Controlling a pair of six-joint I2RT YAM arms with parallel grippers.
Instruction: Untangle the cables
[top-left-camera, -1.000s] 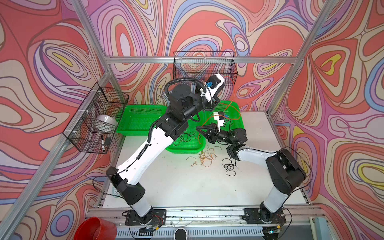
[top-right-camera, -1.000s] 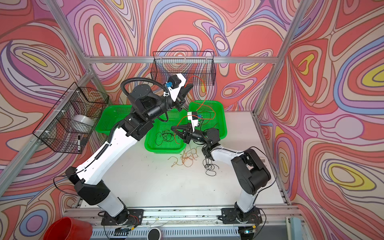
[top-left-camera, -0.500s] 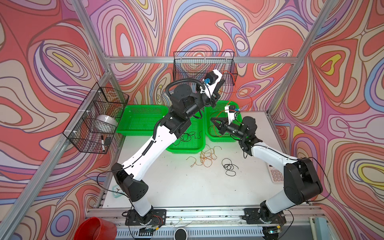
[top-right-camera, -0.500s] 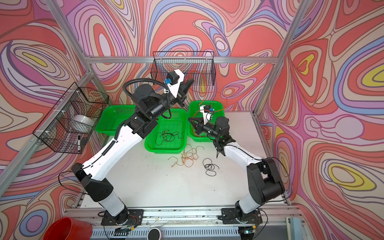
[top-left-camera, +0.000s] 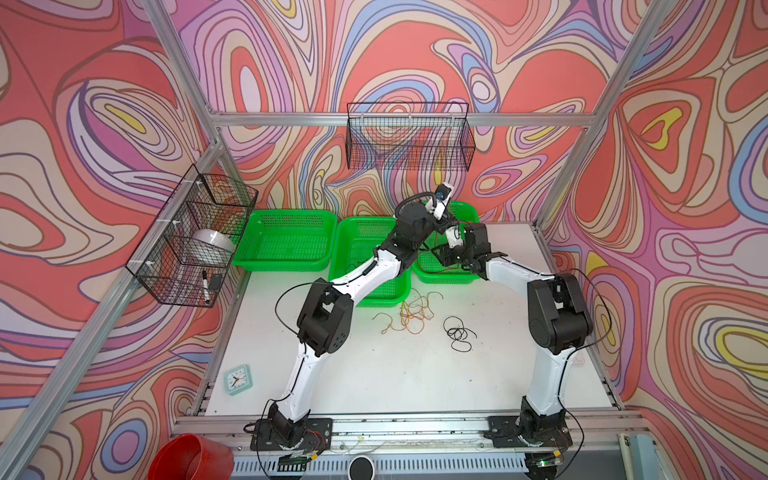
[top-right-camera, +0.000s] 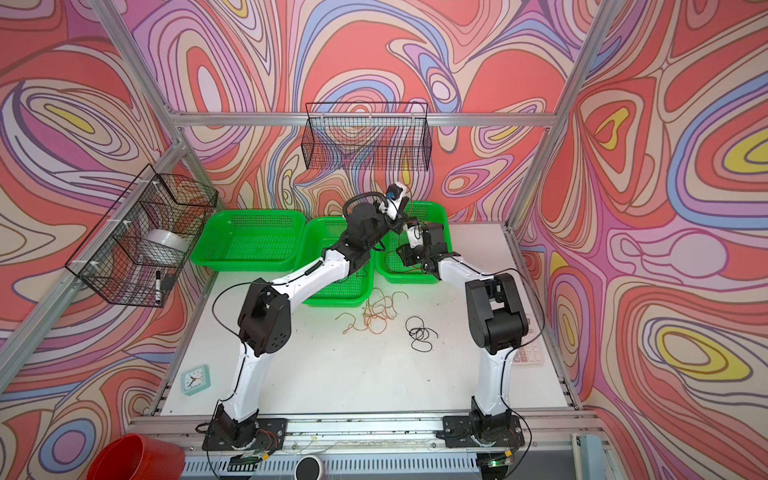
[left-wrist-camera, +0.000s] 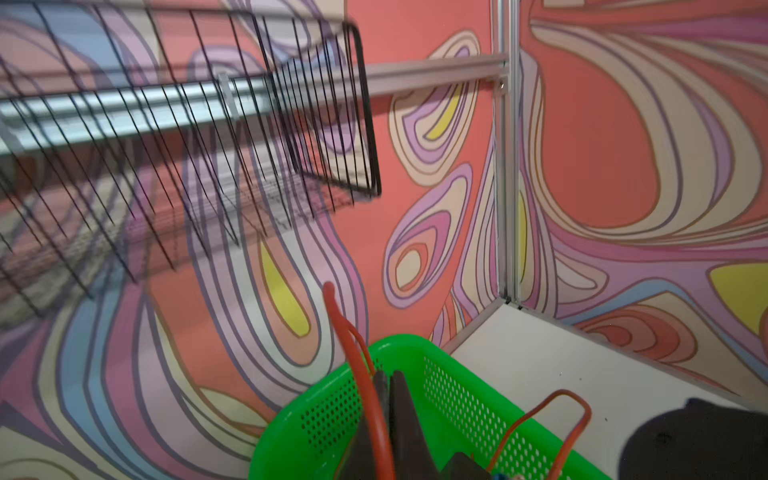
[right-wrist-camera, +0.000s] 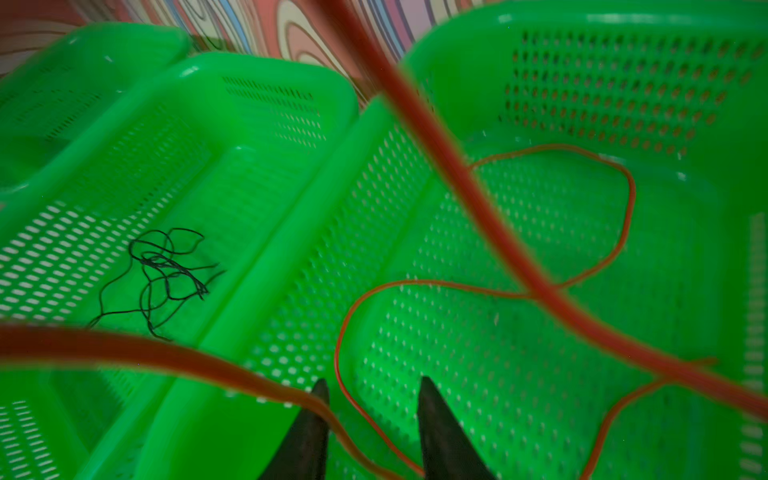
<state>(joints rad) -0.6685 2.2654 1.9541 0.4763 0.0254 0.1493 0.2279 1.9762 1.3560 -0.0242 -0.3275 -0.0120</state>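
Note:
The red cable's held end comes down in my left gripper toward the green basket's bottom below next and is released, since the red cable (left-wrist-camera: 372, 411) already loops there.
My left gripper (left-wrist-camera: 388, 376) is shut on the red cable (left-wrist-camera: 372, 411) above the right green basket (left-wrist-camera: 316, 399); a bend of the cable sticks up past the fingertips. In the right wrist view my right gripper (right-wrist-camera: 372, 385) is open low inside that basket (right-wrist-camera: 582, 25), and the red cable (right-wrist-camera: 490, 286) runs loosely between its fingers and loops over the basket floor. In both top views both grippers (top-left-camera: 448, 219) (top-left-camera: 438, 255) meet over this basket. An orange-brown cable (top-left-camera: 411, 311) and a black cable (top-left-camera: 457, 332) lie apart on the table. Another black tangle (right-wrist-camera: 166, 270) lies in the middle basket.
A third green basket (top-left-camera: 286, 266) stands at the left. Black wire baskets hang on the back wall (top-left-camera: 409, 137) and the left wall (top-left-camera: 191, 232). A small clock (top-left-camera: 238, 379) lies front left, a calculator (top-right-camera: 528, 353) by the right arm, a red bucket (top-left-camera: 191, 457) below the table.
My right gripper has swung from the table's middle to the right basket and opened off the red cable. The left arm has come down and right, still shut on it.

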